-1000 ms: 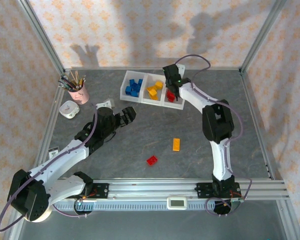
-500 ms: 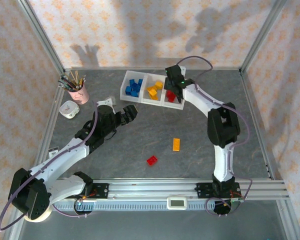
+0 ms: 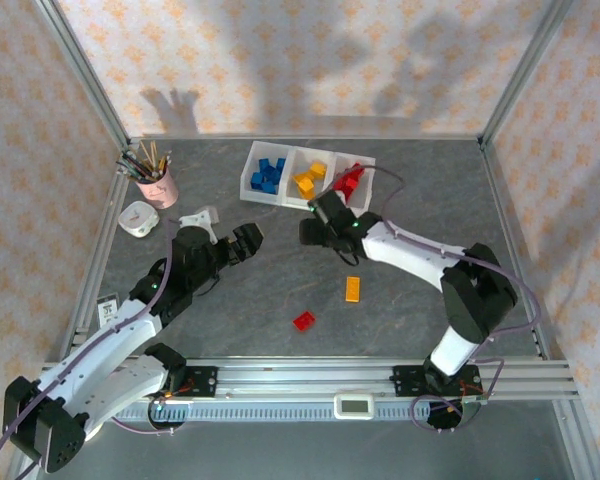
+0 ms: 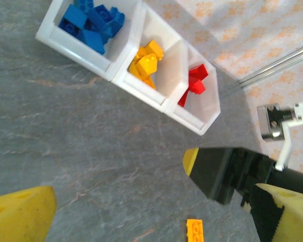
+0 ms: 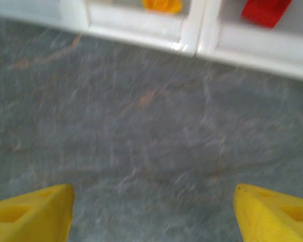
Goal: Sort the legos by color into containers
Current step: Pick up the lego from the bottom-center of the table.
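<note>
The red lego is loose outside the bin of red legos. My right gripper will next move back toward the near bar, then go down and close on the lego.
The containers are three joined white bins at the back of the table. They hold blue legos, yellow legos and red legos. An orange lego and a red lego lie loose on the grey table. My right gripper hovers just in front of the bins, open, with bare table between its fingers. Left of it, my left gripper is wide open and empty. The left wrist view shows the bins, the orange lego and the right gripper's black body.
A pink cup of pencils and a small white round object stand at the back left. Metal frame posts and patterned walls ring the table. A rail runs along the near edge.
My right gripper has left the red bin, swung toward me and to the left, and opened. My left arm has drawn back a little toward the near left.
</note>
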You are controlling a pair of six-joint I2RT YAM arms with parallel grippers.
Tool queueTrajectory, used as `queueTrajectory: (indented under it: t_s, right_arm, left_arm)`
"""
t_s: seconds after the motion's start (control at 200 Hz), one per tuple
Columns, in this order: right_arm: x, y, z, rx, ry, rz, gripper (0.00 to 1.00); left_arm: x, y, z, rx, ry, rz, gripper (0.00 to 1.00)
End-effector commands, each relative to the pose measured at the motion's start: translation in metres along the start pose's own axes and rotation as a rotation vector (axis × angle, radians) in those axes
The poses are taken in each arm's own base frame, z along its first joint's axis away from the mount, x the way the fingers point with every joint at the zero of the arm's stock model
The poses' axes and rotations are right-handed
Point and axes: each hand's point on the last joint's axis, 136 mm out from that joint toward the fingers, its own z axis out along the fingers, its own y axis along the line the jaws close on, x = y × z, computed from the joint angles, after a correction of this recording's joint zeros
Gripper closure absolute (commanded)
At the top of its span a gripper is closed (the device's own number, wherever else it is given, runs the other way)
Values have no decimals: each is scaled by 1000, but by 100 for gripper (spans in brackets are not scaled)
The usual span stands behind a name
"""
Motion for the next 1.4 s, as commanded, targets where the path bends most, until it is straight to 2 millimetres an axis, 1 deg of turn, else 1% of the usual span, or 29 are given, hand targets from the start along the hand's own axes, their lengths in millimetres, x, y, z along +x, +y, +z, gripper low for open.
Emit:
queueTrajectory:
  t_s: [0.0, 0.185, 0.28, 0.4, 0.525, 0.651, 0.731, 0.881, 0.961, 1.066, 1.181, 1.326, 1.396]
  right_arm:
    - [26, 16, -13, -35, 22, 26, 18]
    - [80, 40, -14, -76, 95, 18, 17]
    - [103, 47, -11, -89, 129, 24, 17]
    - [123, 57, -10, -108, 160, 26, 17]
    - [142, 60, -7, -91, 194, 17, 16]
    - [158, 62, -4, -82, 217, 18, 18]
    - [167, 52, -2, -21, 229, 24, 19]
    - [179, 45, -5, 11, 229, 5, 20]
    - [190, 50, -8, -3, 251, -31, 22]
    - [201, 56, -13, -9, 270, -65, 27]
    - [204, 57, -14, 2, 273, -88, 34]
    - [206, 51, -10, 50, 277, -121, 38]
    - [209, 49, -8, 58, 286, -130, 43]
  left_arm:
    - [11, 25, -8, -80, 10, -14, 1]
    - [14, 32, -18, -82, -3, -52, 1]
    - [16, 38, -19, -95, -11, -65, 1]
    - [19, 42, -20, -99, -15, -79, 1]
    - [22, 48, -23, -111, -18, -83, 1]
    - [25, 55, -26, -125, -23, -85, 1]
    - [26, 58, -29, -131, -27, -85, 1]
    - [27, 59, -32, -131, -29, -84, 1]
    - [27, 60, -32, -132, -29, -84, 1]
    - [28, 61, -32, -137, -25, -82, 1]
    - [29, 62, -32, -138, -25, -87, 1]
    - [28, 61, -34, -135, -31, -92, 1]
    - [27, 61, -36, -135, -35, -93, 1]
